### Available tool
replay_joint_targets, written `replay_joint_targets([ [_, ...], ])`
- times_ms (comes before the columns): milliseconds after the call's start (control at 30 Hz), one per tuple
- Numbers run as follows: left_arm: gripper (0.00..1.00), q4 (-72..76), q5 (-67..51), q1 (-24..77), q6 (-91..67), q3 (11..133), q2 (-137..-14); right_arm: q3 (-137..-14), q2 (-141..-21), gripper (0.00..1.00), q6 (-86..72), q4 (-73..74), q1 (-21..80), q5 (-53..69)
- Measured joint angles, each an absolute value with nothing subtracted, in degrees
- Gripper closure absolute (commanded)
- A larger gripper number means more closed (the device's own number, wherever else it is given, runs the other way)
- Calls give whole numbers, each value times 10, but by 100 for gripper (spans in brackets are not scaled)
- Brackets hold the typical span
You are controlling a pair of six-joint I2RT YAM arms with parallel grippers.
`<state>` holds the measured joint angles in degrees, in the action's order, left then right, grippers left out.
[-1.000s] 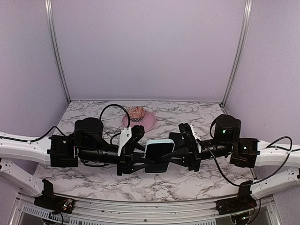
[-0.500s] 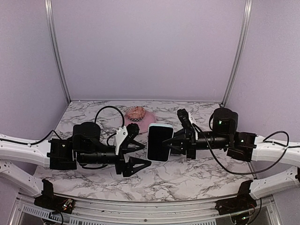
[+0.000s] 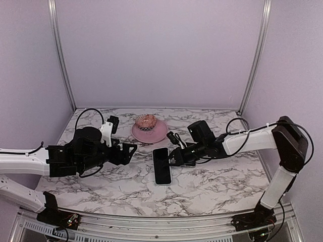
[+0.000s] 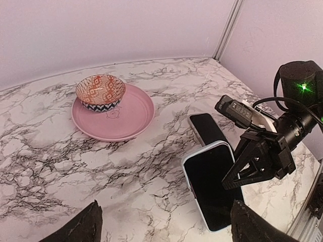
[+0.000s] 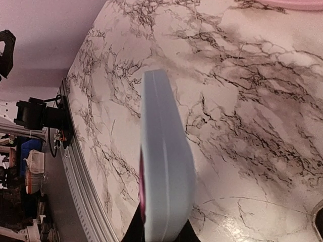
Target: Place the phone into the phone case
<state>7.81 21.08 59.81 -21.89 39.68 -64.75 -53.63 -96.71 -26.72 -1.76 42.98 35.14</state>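
The robot's right gripper will next lower the phone toward the bare marble below that gripper and let go of the phone's long edge, because this spot is clear.
The phone (image 3: 162, 166) has a glossy black screen and a pale blue-grey rim and lies screen-up low at the table's middle. Whether it rests on the marble I cannot tell. My right gripper (image 3: 173, 155) is shut on its right long edge, and its dark fingers (image 4: 255, 164) show in the left wrist view beside the phone (image 4: 212, 186). In the right wrist view the phone (image 5: 164, 166) is edge-on, with a seam along the rim. No separate phone case shows; whether the rim is the case I cannot tell. My left gripper (image 3: 130, 149) is open, off to the phone's left, holding nothing.
A black phone (image 4: 207, 130) with a silvery rim lies flat just to the right of the held one, under the right arm. A pink plate (image 3: 157, 134) with a patterned bowl (image 3: 146, 121) on it stands at the back centre. The metal front rail (image 5: 75, 171) edges the table.
My left gripper opened, let go of the phone and drew back to the left. My right gripper brought the phone down from mid-air to table height.
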Motion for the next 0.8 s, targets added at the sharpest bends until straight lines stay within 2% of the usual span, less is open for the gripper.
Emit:
replay_joint_targets([
  [300,11,37,221,592,-244,405,-686,-586,-1077,100,-329,-36,383,421],
  [533,11,30,221,592,-247,405,-691,-634,-1121,69,-315,3,371,435],
  [800,11,28,221,589,-249,405,-692,-648,-1126,60,-254,91,371,328],
])
